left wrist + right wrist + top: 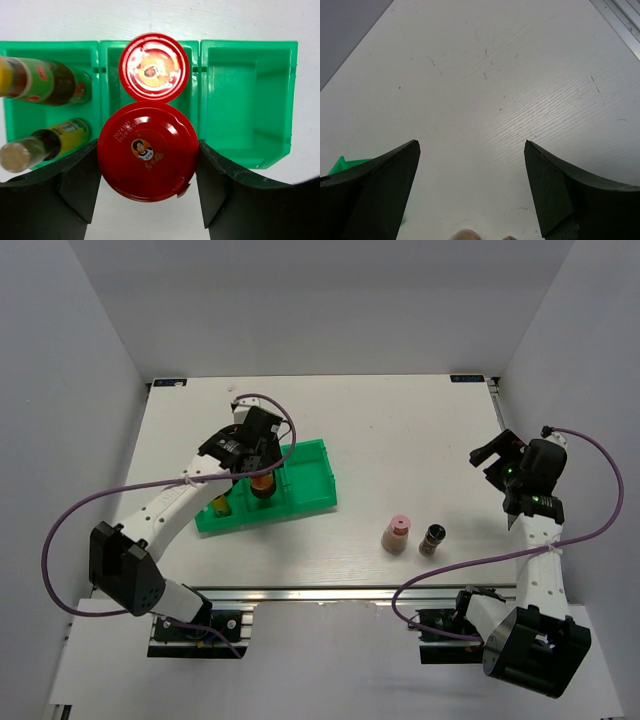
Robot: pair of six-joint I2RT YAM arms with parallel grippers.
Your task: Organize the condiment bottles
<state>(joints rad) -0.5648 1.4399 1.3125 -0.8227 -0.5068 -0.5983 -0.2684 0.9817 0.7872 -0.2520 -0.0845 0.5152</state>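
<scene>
The left gripper brings the bottle down into the near half of the tray's middle section (267,503) below, beside its red-capped match, and releases it there next.
My left gripper (257,458) (148,165) is over the green tray (312,472) (250,100), shut on a bottle with a wide red cap (148,150) at the tray's near edge. A second red-capped bottle (154,67) (263,483) stands in the middle compartment just beyond it. Two yellow-brown bottles (50,82) (47,145) stand in the left compartment; one shows from above (221,505). A beige bottle with a pink cap (397,535) and a dark bottle with a black cap (432,539) stand on the table. My right gripper (497,456) (472,165) is open and empty, beyond and right of them.
The tray's right compartment (240,90) holds nothing. The white table ends at a metal rail (330,592) in front. Grey walls (80,390) close in the left, right and back. Cables loop from both arms. A tray corner (342,164) shows in the right wrist view.
</scene>
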